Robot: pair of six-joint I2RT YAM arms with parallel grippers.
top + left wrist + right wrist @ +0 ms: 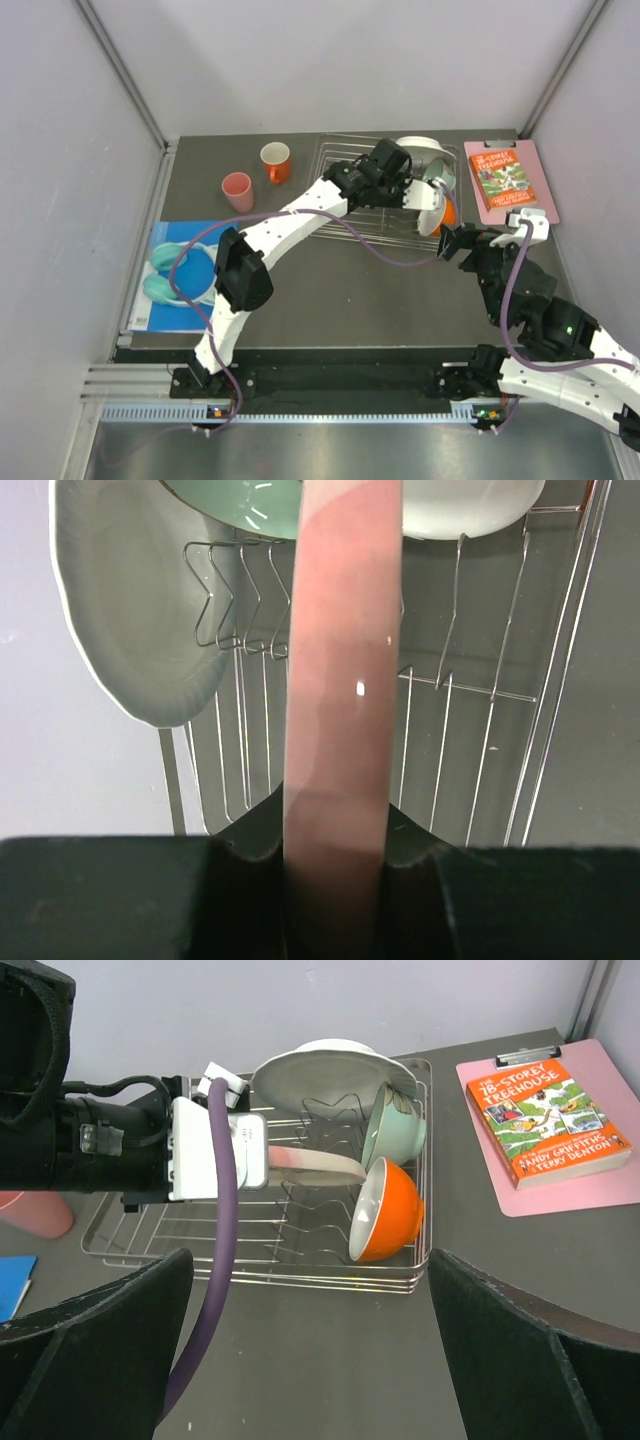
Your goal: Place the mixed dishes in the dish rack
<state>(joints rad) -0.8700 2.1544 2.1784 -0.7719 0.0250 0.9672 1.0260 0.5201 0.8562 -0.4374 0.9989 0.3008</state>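
Observation:
The pink-and-cream plate already runs edge-on along the gap between the rack's wires below it. My left gripper will next lower it in there and release it.
My left gripper (335,820) is shut on the rim of the pink-and-cream plate (340,670), held edge-on over the dish rack (300,1270). In the right wrist view that plate (315,1165) sticks out towards the orange bowl (395,1210). The pale plate (330,1070) stands at the rack's back, with the mint-green bowl (395,1130) and the orange bowl on edge at its right end. The pink cup (237,190) and orange cup (275,162) stand on the table left of the rack. My right gripper (455,243) is open and holds nothing, just off the rack's near right corner.
Teal headphones (175,272) lie on a blue book (160,310) at the left. A pink clipboard (540,205) with an orange book (502,180) lies right of the rack. The left arm's purple cable (215,1290) hangs across the rack's near side.

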